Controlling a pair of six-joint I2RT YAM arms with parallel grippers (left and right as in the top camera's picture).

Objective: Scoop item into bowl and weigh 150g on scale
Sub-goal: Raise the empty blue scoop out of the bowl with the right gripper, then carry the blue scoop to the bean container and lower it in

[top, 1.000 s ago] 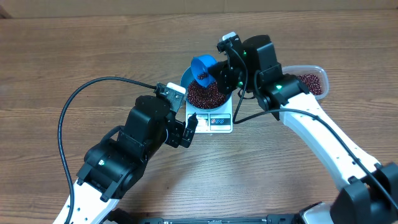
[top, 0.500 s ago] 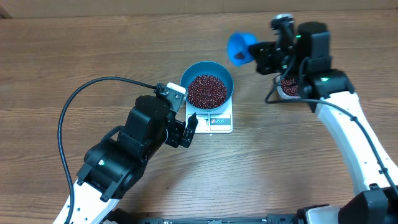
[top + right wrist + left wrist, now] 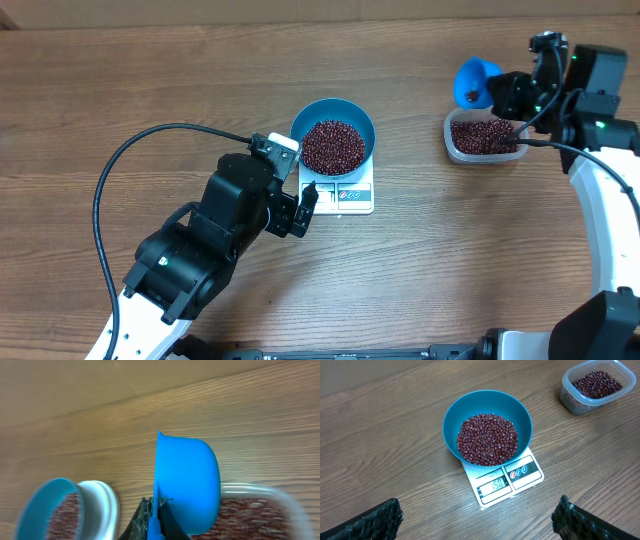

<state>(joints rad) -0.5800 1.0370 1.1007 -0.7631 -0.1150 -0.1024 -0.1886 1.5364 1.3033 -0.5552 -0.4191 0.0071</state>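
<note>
The small blue scoop comes to lie on its beans next as my right gripper turns and lowers over the tub, since the scale already shows the asked weight.
The teal-blue bowl stands on the white scale, filled with a heap of red-brown beans. In the left wrist view the bowl and beans sit mid-frame, and the scale display reads 150. My left gripper hangs open just in front of the scale, its fingers wide apart with nothing between them. My right gripper is shut on the handle of a small blue scoop, held over the left far corner of the tub. The scoop is tipped on its side.
A clear plastic tub of beans sits at the right, also seen as the tub and the tub in the wrist views. A black cable loops left of my left arm. The table's far edge runs along the top.
My right gripper has carried the scoop from above the bowl rightward to above the tub. The left arm, bowl and scale have not moved.
</note>
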